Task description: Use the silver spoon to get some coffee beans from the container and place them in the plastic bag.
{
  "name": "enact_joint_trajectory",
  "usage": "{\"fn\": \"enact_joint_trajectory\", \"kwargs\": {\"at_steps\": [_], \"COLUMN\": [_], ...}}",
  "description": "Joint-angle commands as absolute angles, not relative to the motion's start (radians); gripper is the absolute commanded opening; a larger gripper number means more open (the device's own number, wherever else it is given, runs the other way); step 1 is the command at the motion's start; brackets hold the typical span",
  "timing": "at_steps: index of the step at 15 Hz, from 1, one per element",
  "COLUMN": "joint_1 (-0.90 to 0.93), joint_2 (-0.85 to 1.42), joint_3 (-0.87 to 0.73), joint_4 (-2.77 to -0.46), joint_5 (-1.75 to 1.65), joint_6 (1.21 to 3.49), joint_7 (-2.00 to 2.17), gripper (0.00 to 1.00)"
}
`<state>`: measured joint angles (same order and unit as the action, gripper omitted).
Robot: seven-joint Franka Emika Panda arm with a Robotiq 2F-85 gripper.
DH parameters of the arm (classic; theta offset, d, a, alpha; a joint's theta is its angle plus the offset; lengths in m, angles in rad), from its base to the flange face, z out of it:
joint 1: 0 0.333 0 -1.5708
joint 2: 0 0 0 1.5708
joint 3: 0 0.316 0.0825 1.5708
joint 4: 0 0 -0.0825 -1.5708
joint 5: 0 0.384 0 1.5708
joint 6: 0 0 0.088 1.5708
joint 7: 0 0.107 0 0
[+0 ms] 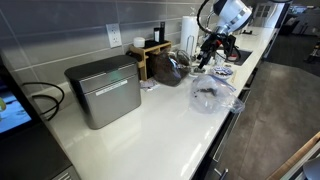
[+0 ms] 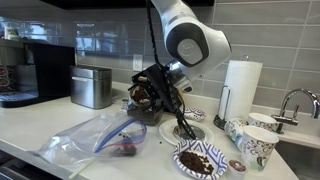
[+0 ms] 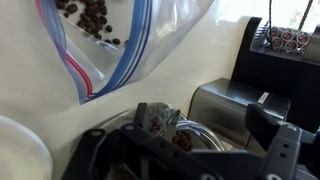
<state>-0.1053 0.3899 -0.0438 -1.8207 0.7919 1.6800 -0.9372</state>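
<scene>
I need to lower my gripper slightly and close its fingers on the silver spoon, as the spoon is needed to scoop the coffee beans and my open fingers hold nothing yet.
The plastic bag (image 2: 90, 140) lies flat on the white counter with a few coffee beans (image 2: 125, 150) inside. In the wrist view the plastic bag (image 3: 110, 40) is at the top, with the beans (image 3: 90, 18) showing through it. A glass container (image 1: 170, 68) of dark beans stands by the wall. My gripper (image 2: 160, 92) hangs open just in front of the container (image 2: 143, 95). In the wrist view the gripper (image 3: 180, 145) has the container (image 3: 165, 125) showing between its fingers. My arm's black cable (image 2: 184, 124) slants down from below the gripper into a small white bowl; I cannot tell whether it touches the fingers.
A grey metal box (image 1: 105, 90) stands by the wall, with a coffee machine (image 2: 40, 65) beyond it. A patterned dish of beans (image 2: 200, 160), patterned cups (image 2: 258, 145), a paper towel roll (image 2: 240, 88) and a tap (image 2: 295, 100) crowd the sink end. The counter edge (image 1: 225, 125) is close to the bag.
</scene>
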Motion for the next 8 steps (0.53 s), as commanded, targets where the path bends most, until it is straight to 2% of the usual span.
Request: {"fn": "enact_joint_trajectory", "kwargs": {"at_steps": [1, 8], "joint_1": [-0.128, -0.124], "joint_2": [0.445, 0.487], "joint_3": [-0.015, -0.001], "joint_4": [-1.758, -1.722], "joint_5": [0.817, 0.807], "joint_6": [1.629, 1.614], "joint_7": [-0.893, -0.821], "gripper": [1.0, 1.0]}}
